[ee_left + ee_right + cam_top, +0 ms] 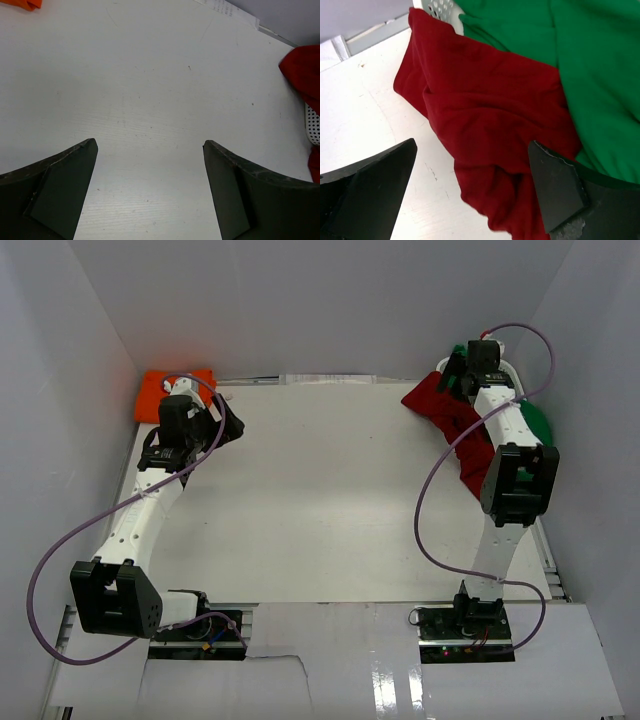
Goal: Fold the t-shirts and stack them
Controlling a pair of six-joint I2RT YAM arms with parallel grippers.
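Note:
The open right gripper moves down onto the bunched fold of the dark red t-shirt (455, 425) (477, 149) next and closes, because that fold still lies below the gap between its fingers.
The bright orange t-shirt (175, 390) lies folded at the far left corner; its edge shows in the left wrist view (20, 4). The dark red t-shirt (455, 425) hangs crumpled over the table at the far right, beside the green t-shirt (537, 420). My left gripper (230, 426) is open and empty over bare table (150, 145), just right of the orange shirt. My right gripper (452, 376) is open, its jaws straddling a fold of the dark red shirt (490, 115) without closing on it (472, 145). The green shirt (590, 65) lies right behind it.
A white lattice basket (440, 7) stands at the far right under the red and green shirts; its wall shows in the left wrist view (312, 125). White walls enclose the table on three sides. The red shirt also shows in the left wrist view (302, 65).

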